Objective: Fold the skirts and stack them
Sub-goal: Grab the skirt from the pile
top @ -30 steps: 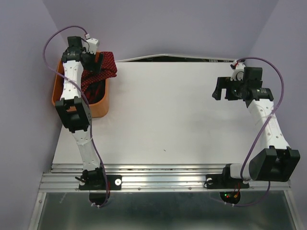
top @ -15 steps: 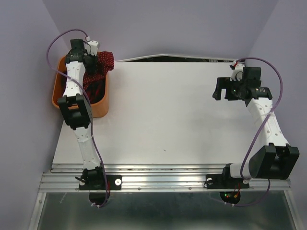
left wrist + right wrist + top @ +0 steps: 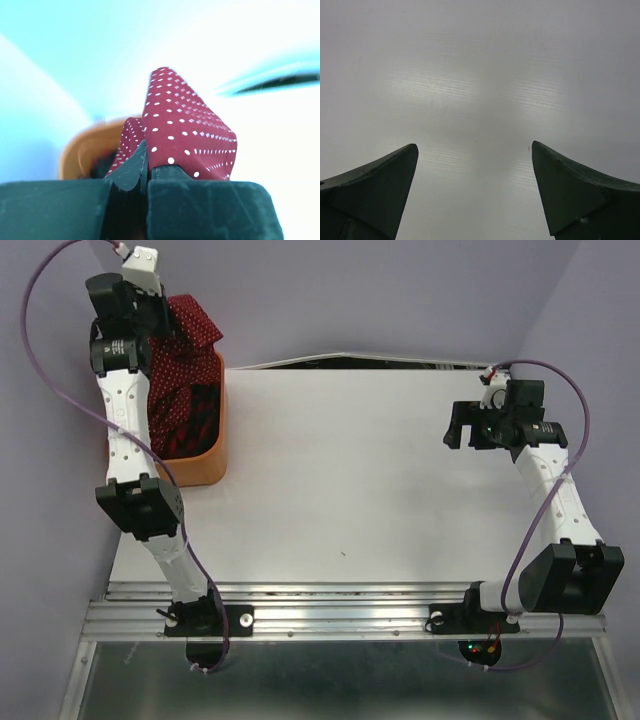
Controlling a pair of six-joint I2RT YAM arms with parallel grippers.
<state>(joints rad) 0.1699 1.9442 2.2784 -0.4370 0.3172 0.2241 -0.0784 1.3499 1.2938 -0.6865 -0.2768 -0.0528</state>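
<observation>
Next, my left gripper carries the dark red polka-dot skirt across to its right in the top view, then lowers and releases it on the bare white table below.
The dark red polka-dot skirt [image 3: 185,350] hangs lifted out of the orange basket [image 3: 205,465] at the far left, its top pinched in my left gripper [image 3: 168,320], which is shut on the cloth [image 3: 185,130]. Under it, still in the basket, lies red-and-black cloth [image 3: 195,415] that looks like the plaid skirt, mostly covered. My right gripper [image 3: 462,426] hovers over the table's far right, open, with only bare white table [image 3: 475,100] between its fingers.
The white table [image 3: 350,480] stretches between the two arms. Lilac walls close in on the left, back and right. A dark gap runs along the table's back edge [image 3: 380,363]. A metal rail [image 3: 340,605] carries the arm bases at the near edge.
My left gripper shut on the polka-dot skirt in the basket and rose up and to the left, pulling the cloth up with it. The right arm stayed still.
</observation>
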